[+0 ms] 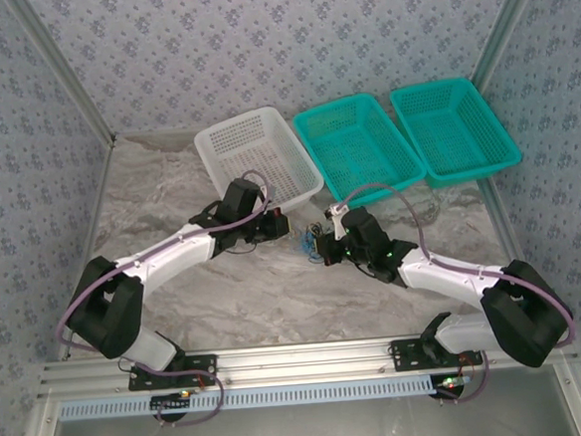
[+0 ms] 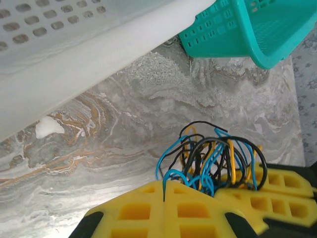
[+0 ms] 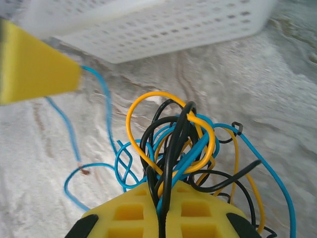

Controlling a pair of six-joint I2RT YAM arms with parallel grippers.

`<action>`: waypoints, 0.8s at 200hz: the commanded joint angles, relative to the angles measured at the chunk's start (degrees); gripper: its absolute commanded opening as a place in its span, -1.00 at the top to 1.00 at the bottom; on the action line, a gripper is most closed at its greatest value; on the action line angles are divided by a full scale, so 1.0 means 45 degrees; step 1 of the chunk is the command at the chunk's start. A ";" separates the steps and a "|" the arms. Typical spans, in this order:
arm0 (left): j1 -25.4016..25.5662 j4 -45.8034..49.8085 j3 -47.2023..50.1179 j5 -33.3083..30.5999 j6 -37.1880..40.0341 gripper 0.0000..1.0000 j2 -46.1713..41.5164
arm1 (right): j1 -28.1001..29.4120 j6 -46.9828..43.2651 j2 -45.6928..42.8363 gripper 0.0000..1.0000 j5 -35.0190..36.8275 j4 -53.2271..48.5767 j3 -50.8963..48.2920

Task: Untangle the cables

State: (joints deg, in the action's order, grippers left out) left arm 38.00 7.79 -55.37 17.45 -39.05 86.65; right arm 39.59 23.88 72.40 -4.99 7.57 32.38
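The bundle point(image 3: 173, 144) will next be pulled by my right gripper to the marbled tabletop beside it, away from my left gripper, which is holding one blue cable. My right gripper will do this to straighten that cable and release.
The cables point(image 1: 307, 245) are a tangle of thin blue, black and yellow wires lifted between my two grippers in the middle of the table. My left gripper point(image 2: 164, 182) is shut on one blue strand at the edge of the tangle point(image 2: 218, 158). That blue cable point(image 3: 106, 109) runs out of the left gripper's yellow fingers point(image 3: 34, 64) in the right wrist view. My right gripper point(image 3: 163, 191) is shut on several black, blue and yellow strands of the bundle point(image 3: 173, 144). In the top view the left gripper point(image 1: 283, 223) and the right gripper point(image 1: 324, 246) are close together.
A white basket point(image 1: 257, 160) stands just behind the grippers, its rim close above the left wrist point(image 2: 74, 49). Two teal baskets point(image 1: 355, 144) point(image 1: 454, 127) stand to its right at the back. Marbled tabletop point(image 1: 169, 197) lies to the left and in front.
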 commanded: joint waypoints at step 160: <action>-0.0320 0.2144 -0.0859 -0.2669 0.2081 1.00 -0.2434 | -0.1643 0.3621 -0.0425 0.75 0.3892 -0.5962 0.0856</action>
State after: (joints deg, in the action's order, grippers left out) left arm 37.39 15.77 -57.08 7.20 -28.53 78.35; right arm 33.32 36.36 71.44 6.96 -11.51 35.11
